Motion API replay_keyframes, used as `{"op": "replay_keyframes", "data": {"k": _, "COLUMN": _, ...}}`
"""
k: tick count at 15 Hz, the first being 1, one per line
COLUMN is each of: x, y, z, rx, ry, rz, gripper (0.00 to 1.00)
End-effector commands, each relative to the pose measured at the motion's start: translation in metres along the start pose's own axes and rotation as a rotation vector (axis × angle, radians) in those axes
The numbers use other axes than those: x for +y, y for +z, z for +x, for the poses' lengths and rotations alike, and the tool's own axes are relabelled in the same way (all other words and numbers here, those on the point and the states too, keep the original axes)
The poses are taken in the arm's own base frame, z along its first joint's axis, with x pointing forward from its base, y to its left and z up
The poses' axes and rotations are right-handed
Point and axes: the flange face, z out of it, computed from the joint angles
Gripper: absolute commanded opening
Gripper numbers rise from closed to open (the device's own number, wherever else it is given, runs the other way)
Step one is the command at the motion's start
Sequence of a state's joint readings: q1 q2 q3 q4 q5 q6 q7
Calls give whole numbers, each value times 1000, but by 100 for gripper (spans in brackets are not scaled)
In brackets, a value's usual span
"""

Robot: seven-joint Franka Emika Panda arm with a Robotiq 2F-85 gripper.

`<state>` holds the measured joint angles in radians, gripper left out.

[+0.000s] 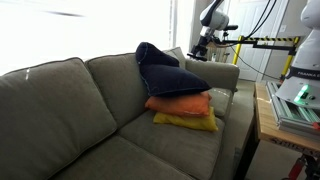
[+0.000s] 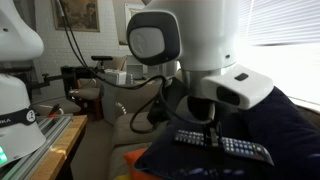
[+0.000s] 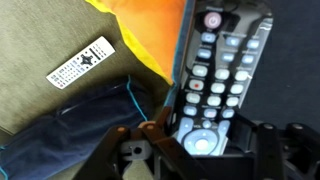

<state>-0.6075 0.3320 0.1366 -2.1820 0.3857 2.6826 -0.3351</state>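
Observation:
My gripper is holding the black remote and needs to move it toward the couch's backrest next, to bring it down onto the navy cushion.
My gripper is shut on the middle of a black remote with pale buttons and holds it above the cushions. It also shows in an exterior view, gripper over remote, just above dark navy fabric. Under the remote lie an orange cushion and a navy cushion with light blue piping. A white remote lies flat on the olive couch seat, apart from the cushions. In an exterior view the arm stands at the far end of the couch.
A grey-olive couch holds a stack of navy, orange and yellow cushions at its far end. A wooden table with equipment stands beside the couch. Chairs and cables fill the room behind.

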Motion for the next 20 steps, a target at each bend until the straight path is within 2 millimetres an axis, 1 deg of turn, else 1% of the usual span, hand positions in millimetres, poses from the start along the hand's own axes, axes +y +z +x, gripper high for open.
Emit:
{"op": "replay_keyframes", "data": {"k": 1, "x": -47, "y": -17, "z": -4, "rx": -32, "ry": -93, "rz": 91, "gripper": 26}}
{"op": "replay_keyframes", "data": {"k": 2, "x": -61, "y": -17, "z": -4, "rx": -37, "ry": -112, "rz": 106, "gripper": 26}}
{"op": "replay_keyframes", "data": {"k": 3, "x": -79, "y": -15, "z": -3, "rx": -47, "ry": -129, "rz": 122, "gripper": 26}}
{"op": "replay_keyframes", "data": {"k": 6, "x": -127, "y": 0, "z": -3, "rx": -61, "ry": -172, "rz": 145, "gripper": 26}}
{"op": "replay_keyframes", "data": {"k": 8, "x": -156, "y": 11, "z": 0, "rx": -57, "ry": -207, "rz": 143, "gripper": 26}}
{"op": "replay_keyframes", "data": {"k": 9, "x": -170, "y": 16, "z": 2, "rx": -48, "ry": -222, "rz": 137, "gripper": 26}}
{"op": "replay_keyframes", "data": {"k": 11, "x": -190, "y": 25, "z": 8, "rx": -30, "ry": -244, "rz": 124, "gripper": 26}}
{"op": "replay_keyframes", "data": {"k": 13, "x": -203, "y": 36, "z": 17, "rx": -1, "ry": -254, "rz": 105, "gripper": 26}}
{"op": "replay_keyframes", "data": {"k": 16, "x": -216, "y": 52, "z": 29, "rx": 27, "ry": -251, "rz": 89, "gripper": 26}}
{"op": "replay_keyframes", "data": {"k": 20, "x": -222, "y": 73, "z": 42, "rx": 39, "ry": -235, "rz": 61, "gripper": 26}}
